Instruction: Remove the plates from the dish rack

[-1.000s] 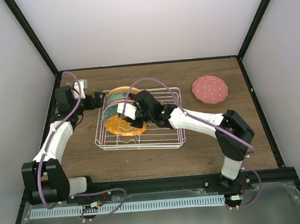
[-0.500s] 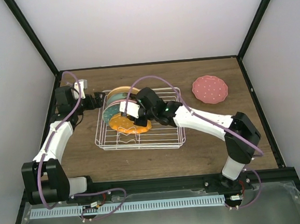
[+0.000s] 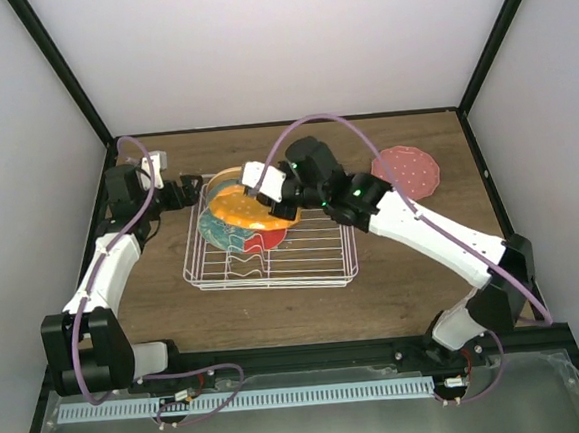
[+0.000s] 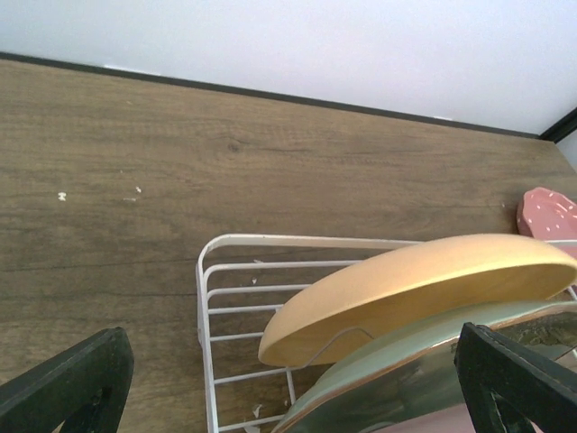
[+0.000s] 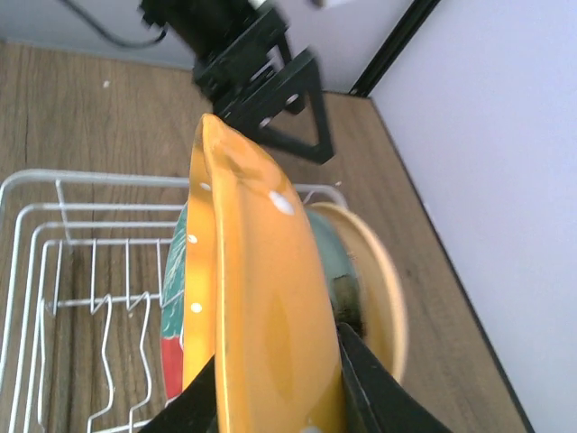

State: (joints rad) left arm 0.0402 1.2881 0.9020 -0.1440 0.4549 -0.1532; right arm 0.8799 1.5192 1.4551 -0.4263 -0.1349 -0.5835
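The dotted pink plate (image 3: 406,172) lies empty, below the right gripper and to its right in the top view. So the right gripper swings over, lowers and releases the orange plate (image 3: 247,212) next.
The white wire dish rack (image 3: 318,264) stands mid-table. My right gripper (image 3: 276,195) is shut on the rim of the dotted orange plate (image 3: 247,212) and holds it tilted above the rack's left part; the wrist view shows the plate (image 5: 270,298) between the fingers (image 5: 370,379). A red-and-teal plate (image 3: 262,242), a teal plate (image 5: 329,244) and a pale yellow plate (image 3: 228,175) stand in the rack. A dotted pink plate (image 3: 406,172) lies on the table at the back right. My left gripper (image 3: 182,193) is open and empty by the rack's far left corner.
In the left wrist view the rack's rim (image 4: 206,280), the pale yellow plate (image 4: 424,284) and the teal plate (image 4: 424,365) fill the lower right. Black frame posts and white walls bound the wooden table (image 3: 414,267). The right arm's cable arcs over the rack.
My right gripper has lifted the dotted orange plate up out of the rack and toward the back, baring the red-and-teal plate. The left arm has hardly moved.
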